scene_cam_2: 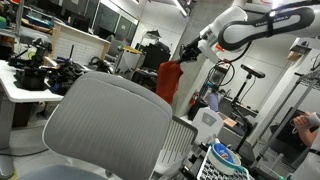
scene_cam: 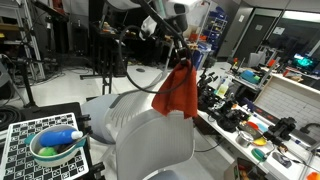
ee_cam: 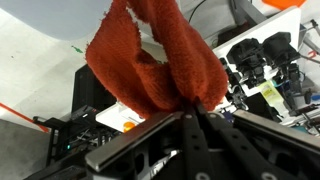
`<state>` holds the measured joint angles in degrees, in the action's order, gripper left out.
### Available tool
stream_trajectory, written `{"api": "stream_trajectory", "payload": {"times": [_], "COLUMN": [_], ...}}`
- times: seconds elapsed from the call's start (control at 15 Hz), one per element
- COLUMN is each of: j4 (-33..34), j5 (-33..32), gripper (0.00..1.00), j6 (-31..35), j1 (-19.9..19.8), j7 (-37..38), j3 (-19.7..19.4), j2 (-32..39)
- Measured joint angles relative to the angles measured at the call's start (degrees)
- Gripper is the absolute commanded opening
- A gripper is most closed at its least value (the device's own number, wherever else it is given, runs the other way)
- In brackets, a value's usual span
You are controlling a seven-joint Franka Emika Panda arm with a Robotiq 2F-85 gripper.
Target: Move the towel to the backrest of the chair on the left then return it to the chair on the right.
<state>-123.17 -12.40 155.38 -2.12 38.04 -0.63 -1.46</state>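
Note:
The cloth hangs toward the bench-side end. My gripper lowers a little next and shifts away from the workbench, over the backrest's top edge, to release the towel.
A red-orange towel hangs in the air from my gripper, which is shut on its top edge. It dangles just above the backrest of a grey mesh chair. In an exterior view the towel hangs behind the top of a grey chair backrest, below my gripper. In the wrist view the towel fills the upper middle, pinched between my fingertips.
A cluttered workbench with tools runs along one side. A bowl with a blue item sits on a checkerboard surface. A desk with dark gear stands behind the chair. A person's arm shows at the frame edge.

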Motion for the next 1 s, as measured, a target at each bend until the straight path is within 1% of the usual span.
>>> {"api": "stream_trajectory", "payload": {"times": [0.2, 0.4, 0.67, 0.8, 1.0], "j4": [3.2, 7.7, 11.9, 12.6, 12.6], "j5": [-4.4, -8.5, -10.2, -10.3, -10.3], "gripper": [0.01, 0.01, 0.01, 0.01, 0.01], "j6": [0.0, -0.5, -1.6, -1.6, -1.6], "j1": [1.8, 4.8, 8.0, 8.7, 9.7], "j7": [4.8, 10.0, 12.8, 13.1, 13.1], "j3": [1.8, 3.1, 3.4, 3.1, 1.6], "j2": [4.9, 8.4, 11.4, 12.9, 14.5]}}
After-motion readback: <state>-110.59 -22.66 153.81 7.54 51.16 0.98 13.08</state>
